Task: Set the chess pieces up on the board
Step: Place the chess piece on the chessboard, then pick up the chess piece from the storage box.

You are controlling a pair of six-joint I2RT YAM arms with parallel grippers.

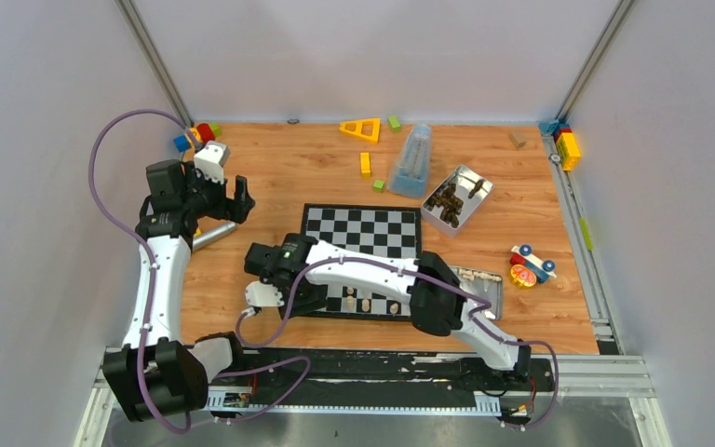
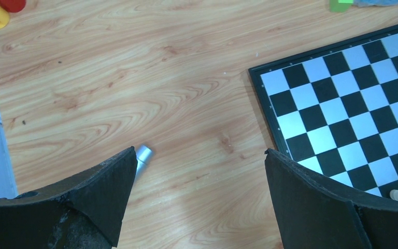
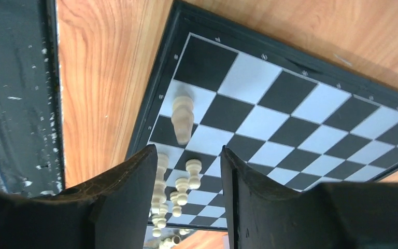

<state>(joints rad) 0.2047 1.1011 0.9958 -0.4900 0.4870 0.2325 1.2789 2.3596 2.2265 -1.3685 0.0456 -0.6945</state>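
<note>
My right gripper will next go across the board [image 1: 363, 228] and down to the far side of the second tin, because that tin is to its right in the top view.
The board [image 1: 363, 228] lies flat in the middle of the table, also seen in the left wrist view [image 2: 352, 104] and the right wrist view [image 3: 290, 114]. A few pale chess pieces [image 1: 365, 304] stand along its near edge. My right gripper [image 3: 189, 149] hovers open over the board's near-left corner, with nothing between its fingers. One pale chess piece [image 3: 182, 120] stands on the near-edge square next to the corner one, just beyond the fingertips, and a row of pieces [image 3: 179, 192] stands to its right. My left gripper [image 2: 199, 155] hangs wide open above bare wood to the left of the board.
A metal tin [image 1: 456, 197] with dark pieces sits off the board's far right corner, and a second tin [image 1: 484, 284] lies at its near right. A clear container [image 1: 411, 160], a silver cylinder [image 2: 143, 155], coloured blocks [image 1: 200, 135] and a toy car [image 1: 531, 265] lie around.
</note>
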